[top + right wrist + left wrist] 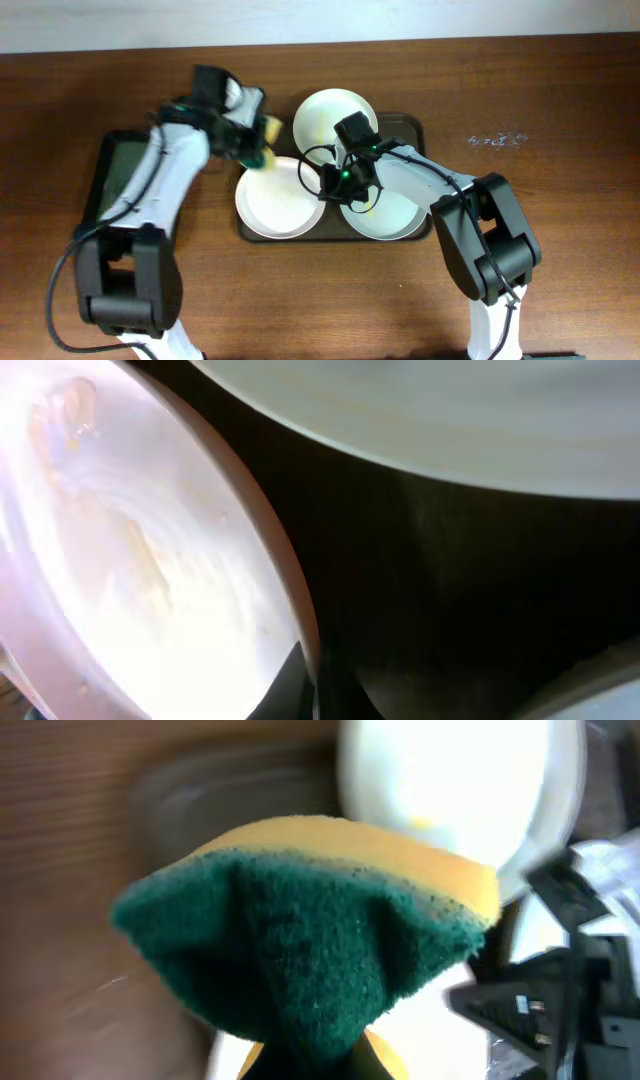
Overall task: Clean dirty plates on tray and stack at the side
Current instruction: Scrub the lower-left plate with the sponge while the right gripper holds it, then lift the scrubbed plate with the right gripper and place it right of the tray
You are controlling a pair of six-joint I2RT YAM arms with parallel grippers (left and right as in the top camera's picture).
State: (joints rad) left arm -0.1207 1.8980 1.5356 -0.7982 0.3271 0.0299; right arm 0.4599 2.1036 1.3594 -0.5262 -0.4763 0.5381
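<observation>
My right gripper is next going to lift past the tray and move down to release the plate on bare tabletop, to its right in the overhead view.
Three white plates lie on the dark brown tray (pixel 414 128): a back plate (pixel 328 116), a front left plate (pixel 278 200) and a front right plate (pixel 395 216). My left gripper (pixel 256 142) is shut on a yellow and green sponge (pixel 266 129) above the far rim of the front left plate. The sponge (pixel 300 950) fills the left wrist view, with a plate (pixel 450 780) behind it. My right gripper (pixel 335 182) is between the two front plates. In the right wrist view its fingers (pixel 305 690) close over the rim of a smeared plate (pixel 130 560).
A smaller black tray with a greenish inside (pixel 118 168) lies at the left, under my left arm. Another plate's edge (pixel 450 410) and the dark tray floor (pixel 480 580) show in the right wrist view. Bare wooden table surrounds the trays.
</observation>
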